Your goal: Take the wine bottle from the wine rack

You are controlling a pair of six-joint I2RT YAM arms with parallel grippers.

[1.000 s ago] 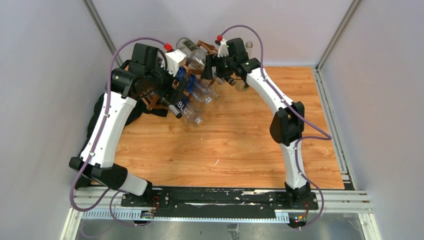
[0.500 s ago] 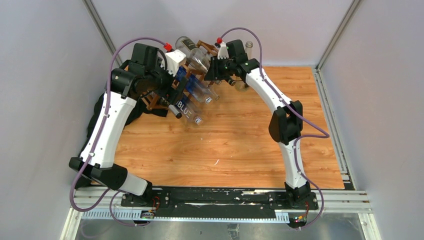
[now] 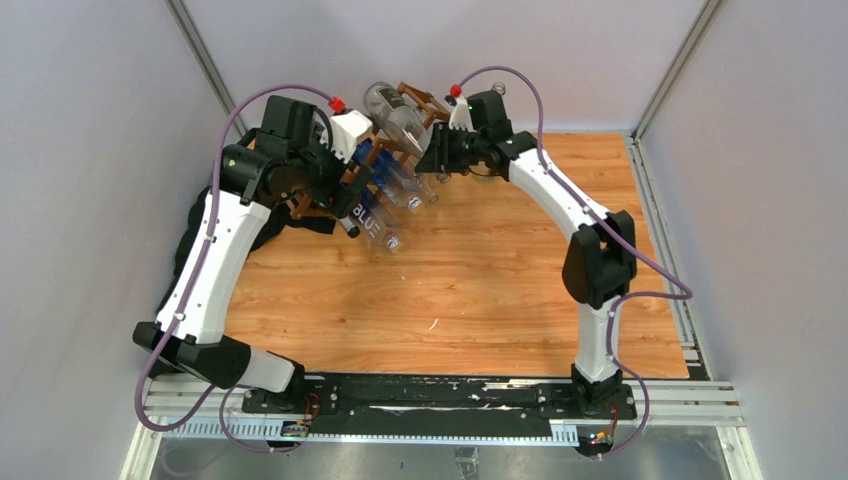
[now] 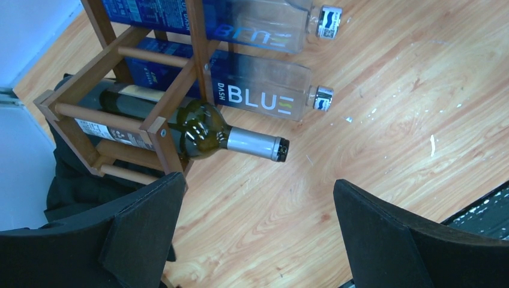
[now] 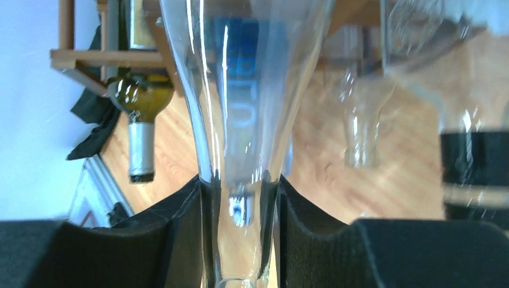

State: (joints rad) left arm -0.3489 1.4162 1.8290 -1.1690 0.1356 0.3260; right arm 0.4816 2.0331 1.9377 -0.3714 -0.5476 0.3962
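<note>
I will next pull the clear bottle off the rack with my right gripper, back over bare wood, and release the neck only once my left gripper, which is empty now, has hold of the bottle.
The dark brown wine rack [image 3: 318,207] stands at the back left of the table, with several bottles lying in its cells. A clear wine bottle [image 3: 392,108] lies in the top of the rack. My right gripper [image 3: 438,156] is shut on its neck, and the black pads press both sides of the glass [image 5: 240,90]. My left gripper [image 4: 255,204] hangs open over bare wood beside the rack's [image 4: 174,90] near corner, holding nothing. A green wine bottle [image 4: 204,129] with a silver neck pokes out of the lowest cell, just ahead of the left finger.
Two clear bottles with blue labels [image 4: 264,99] lie in the rack's middle cells. A black cloth [image 3: 268,225] lies left of the rack against the left wall. A small glass bottle [image 3: 497,95] stands at the back behind my right wrist.
My right gripper has shut on the clear bottle's neck and shifted right and toward me, and the bottle has shifted with it. My left gripper stays open by the rack.
</note>
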